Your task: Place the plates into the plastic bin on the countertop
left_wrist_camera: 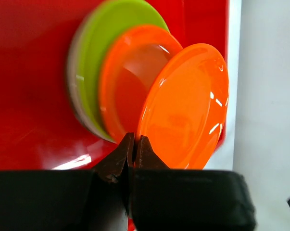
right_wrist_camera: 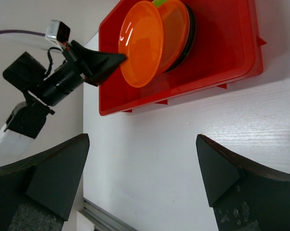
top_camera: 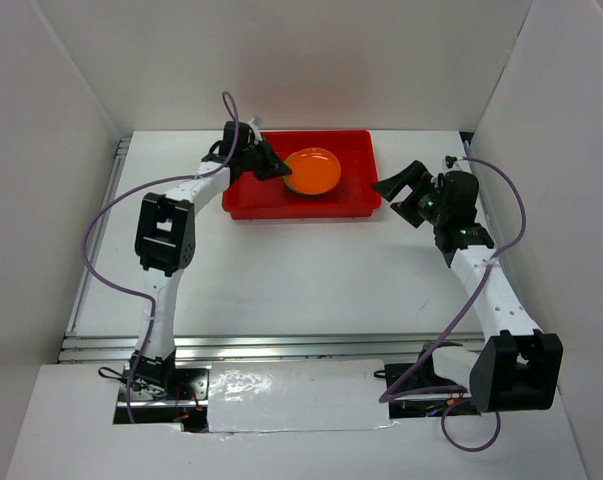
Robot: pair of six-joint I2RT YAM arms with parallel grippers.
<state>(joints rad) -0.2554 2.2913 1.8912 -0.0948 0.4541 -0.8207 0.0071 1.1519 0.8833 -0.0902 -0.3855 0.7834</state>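
The left gripper moves the tilted plate outward over the second orange plate point(left_wrist_camera: 128, 74) next and releases its rim, since it leans off the stack's near side.
The red plastic bin point(top_camera: 353, 190) lies at the far middle of the white countertop point(top_camera: 301, 280). My left gripper point(top_camera: 277, 168) reaches in from the bin's left end and is shut on the rim of an orange plate point(left_wrist_camera: 185, 106), holding it tilted over a stack in the bin. The stack shows a second orange plate point(left_wrist_camera: 125, 82), a lime green plate point(left_wrist_camera: 104, 38) and a pale plate edge point(left_wrist_camera: 71, 91). In the right wrist view the held plate point(right_wrist_camera: 142, 43) leans on the stack, which has a black edge point(right_wrist_camera: 191, 33). My right gripper point(right_wrist_camera: 142, 163) is open and empty, over bare table right of the bin.
White walls enclose the table at the back and both sides. Metal rails point(top_camera: 281, 345) run along the near and left edges. The bin's right part point(right_wrist_camera: 226, 43) holds nothing. Purple cables hang from both arms.
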